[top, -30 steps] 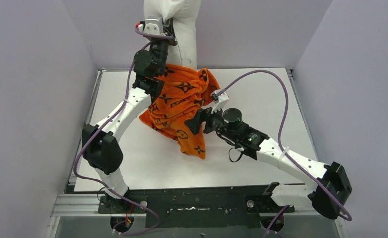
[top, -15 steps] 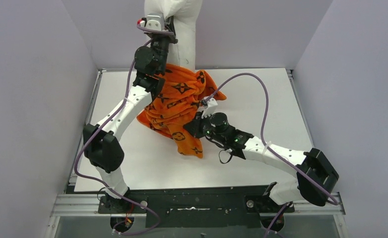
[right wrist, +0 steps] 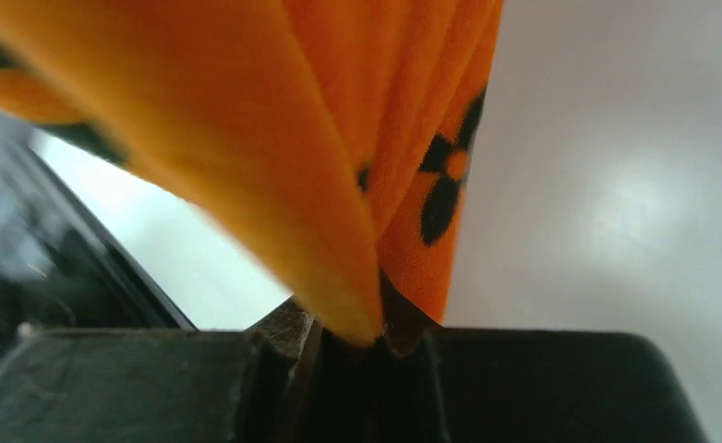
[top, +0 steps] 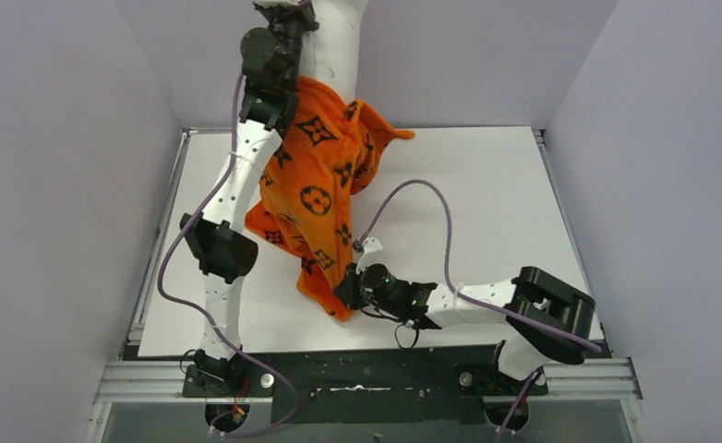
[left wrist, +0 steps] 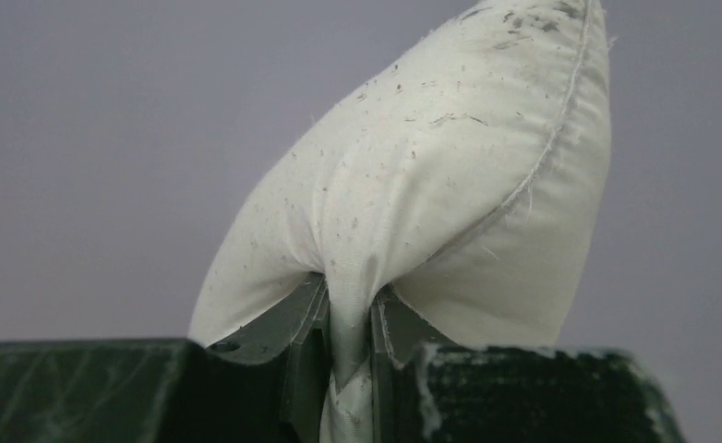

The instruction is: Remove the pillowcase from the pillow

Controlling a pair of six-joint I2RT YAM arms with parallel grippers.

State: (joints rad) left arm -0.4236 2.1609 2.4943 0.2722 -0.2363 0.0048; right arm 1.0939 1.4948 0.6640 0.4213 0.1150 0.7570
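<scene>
The robot's right gripper next has to bring the pillowcase (top: 316,198) slightly back toward the near table edge, and then it should let go of the pillowcase's lower edge.
The white pillow (top: 337,37) hangs high at the back; its lower part is hidden inside the orange pillowcase (top: 316,198) with black motifs. My left gripper (left wrist: 350,318) is shut on a pinched fold of the pillow (left wrist: 450,175), up at the top edge of the top view. The pillowcase stretches down from there to the near table edge. My right gripper (top: 346,288) is shut on the pillowcase's lower edge (right wrist: 339,166), low over the table front.
The white table (top: 487,194) lies below, with grey walls on three sides. The right arm (top: 487,300) lies low along the front edge, its purple cable (top: 436,198) looping over the table. The left arm (top: 233,203) stands tall on the left.
My right gripper shut on the pillowcase edge and pulled it toward the near table edge. The left arm lifted the pillow higher, so the cover now hangs stretched out.
</scene>
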